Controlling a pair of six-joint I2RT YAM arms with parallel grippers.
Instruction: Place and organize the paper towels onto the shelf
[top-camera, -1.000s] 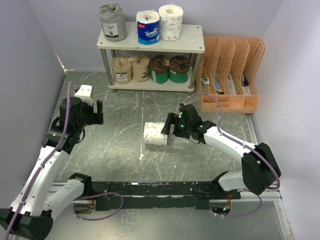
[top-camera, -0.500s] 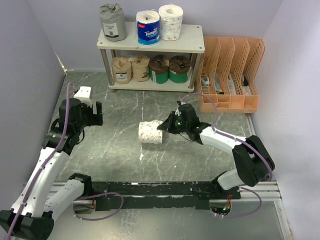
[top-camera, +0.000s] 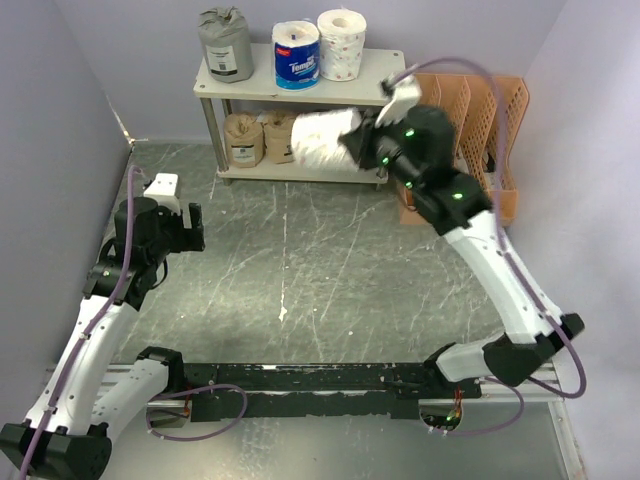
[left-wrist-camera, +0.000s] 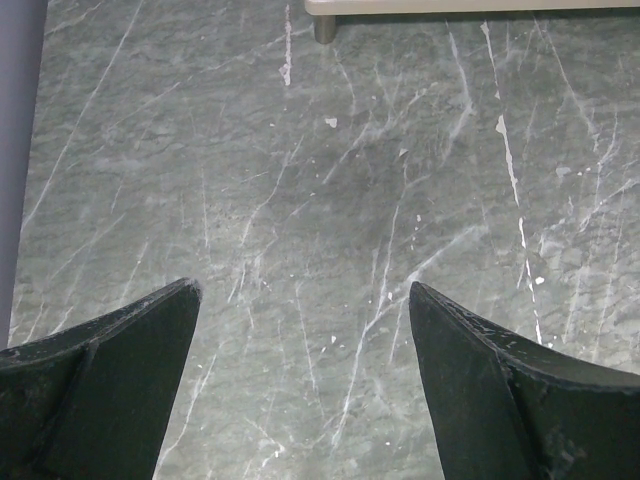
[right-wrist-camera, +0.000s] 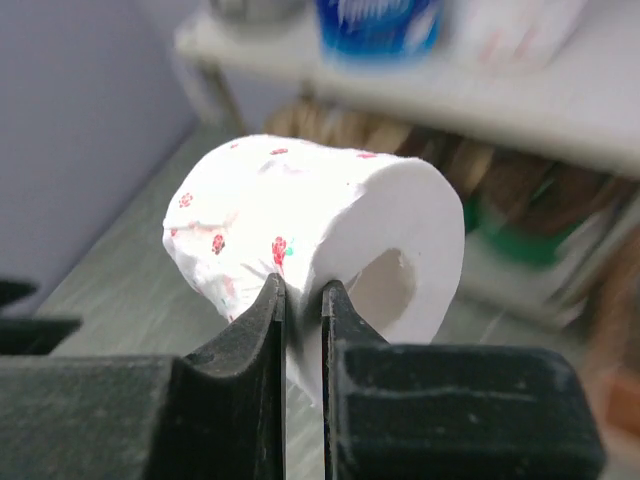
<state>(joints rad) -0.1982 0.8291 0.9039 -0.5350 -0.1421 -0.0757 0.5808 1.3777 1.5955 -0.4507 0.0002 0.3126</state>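
My right gripper rises, turns outward and releases the roll at the end of the shelf's top board by the orange organizer next, since that end is bare.
My right gripper (top-camera: 354, 147) (right-wrist-camera: 303, 288) is shut on the wall of a white paper towel roll with small red dots (top-camera: 322, 139) (right-wrist-camera: 300, 205). It holds the roll on its side in the air, in front of the shelf (top-camera: 385, 82). On the shelf's top board stand a grey roll (top-camera: 226, 45), a blue-and-white roll (top-camera: 296, 55) and a white dotted roll (top-camera: 342, 44). Tan rolls (top-camera: 244, 138) sit on the lower board; the held roll hides the others there. My left gripper (top-camera: 186, 226) (left-wrist-camera: 302, 288) is open over bare table at the left.
An orange perforated file organizer (top-camera: 492, 108) stands right of the shelf, behind my right arm. A shelf leg (left-wrist-camera: 323, 28) shows at the top of the left wrist view. Grey walls close in the left, back and right sides.
My right gripper shut on the dotted roll lying on the table, then lifted it up and back to the shelf front. The left arm stayed put.
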